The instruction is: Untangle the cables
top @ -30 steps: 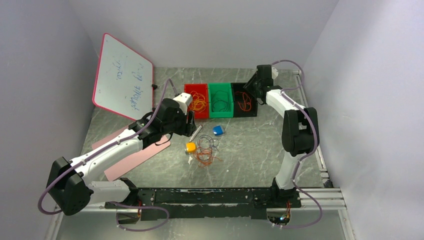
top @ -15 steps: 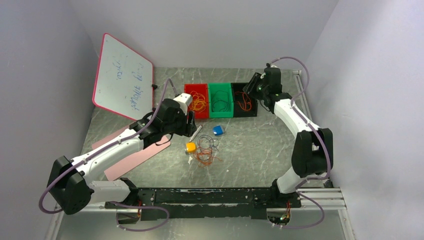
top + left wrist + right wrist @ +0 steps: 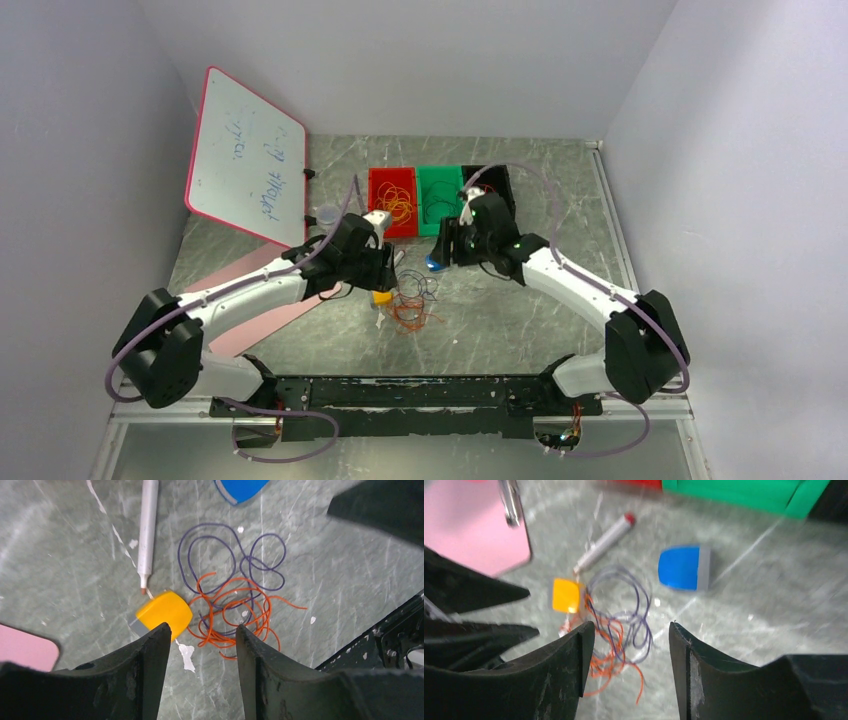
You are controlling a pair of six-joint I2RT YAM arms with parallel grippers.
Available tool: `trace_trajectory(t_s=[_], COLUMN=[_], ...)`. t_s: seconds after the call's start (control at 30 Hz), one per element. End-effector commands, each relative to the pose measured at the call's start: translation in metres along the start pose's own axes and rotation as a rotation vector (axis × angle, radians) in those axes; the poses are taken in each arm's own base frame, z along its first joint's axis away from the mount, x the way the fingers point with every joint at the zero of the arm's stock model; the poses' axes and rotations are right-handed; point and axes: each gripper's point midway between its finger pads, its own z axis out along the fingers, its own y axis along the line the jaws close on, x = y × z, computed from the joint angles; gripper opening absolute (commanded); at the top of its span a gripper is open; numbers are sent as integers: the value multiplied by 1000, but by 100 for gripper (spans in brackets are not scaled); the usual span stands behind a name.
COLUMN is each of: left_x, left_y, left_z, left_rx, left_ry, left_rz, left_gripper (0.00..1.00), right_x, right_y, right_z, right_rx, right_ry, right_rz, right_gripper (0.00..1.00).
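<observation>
My right gripper will move back next and go down onto the loop of purple cable that lies away from the red-orange cables and the yellow block.
A tangle of thin red-orange and dark purple cables [image 3: 413, 299] lies on the table between the arms; it also shows in the left wrist view [image 3: 235, 600] and, blurred, in the right wrist view [image 3: 616, 630]. My left gripper [image 3: 385, 272] is open and empty, just left of and above the tangle [image 3: 202, 632]. My right gripper [image 3: 447, 245] is open and empty, above the tangle's far right side [image 3: 631, 627]. More coils lie in the red bin [image 3: 376, 183], green bin [image 3: 424, 178] and black bin [image 3: 500, 180].
A yellow block [image 3: 381, 295] touches the tangle's left edge. A blue block [image 3: 434, 262] and a white marker [image 3: 148, 530] lie just beyond it. A pink sheet [image 3: 240, 320] lies at the left, under a tilted whiteboard [image 3: 245, 155].
My right arm swung from the black bin down and left to above the tangle. My left gripper shifted a little right and nearer, toward the yellow block.
</observation>
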Motion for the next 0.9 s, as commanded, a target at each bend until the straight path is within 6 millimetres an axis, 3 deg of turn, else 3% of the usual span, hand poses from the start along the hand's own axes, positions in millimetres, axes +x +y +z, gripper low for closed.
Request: trace_trajectory(t_s=[0.0, 0.17, 0.27, 0.6, 0.67, 0.73, 0.87], left_x=[15, 30, 30, 17, 16, 15, 15], left_y=[-12, -14, -15, -11, -10, -8, -5], left_z=[11, 24, 30, 40, 41, 44, 48], left_rx=[41, 17, 7, -52, -59, -69, -85], left_ry=[19, 58, 61, 38, 35, 33, 37], left_rz=[-23, -21, -25, -6, 0, 9, 22], left_gripper=[55, 55, 55, 54, 54, 54, 54], right_x=[44, 72, 81, 86, 85, 85, 72], right_y=[12, 11, 7, 9, 10, 10, 9], right_z=[-3, -1, 5, 36, 43, 47, 41], right_rx=[-99, -131, -131, -168, -177, -180, -156], right_ry=[82, 106, 117, 109, 105, 97, 35], right_rz=[-26, -15, -7, 19, 33, 51, 81], right_gripper=[60, 60, 60, 51, 42, 27, 3])
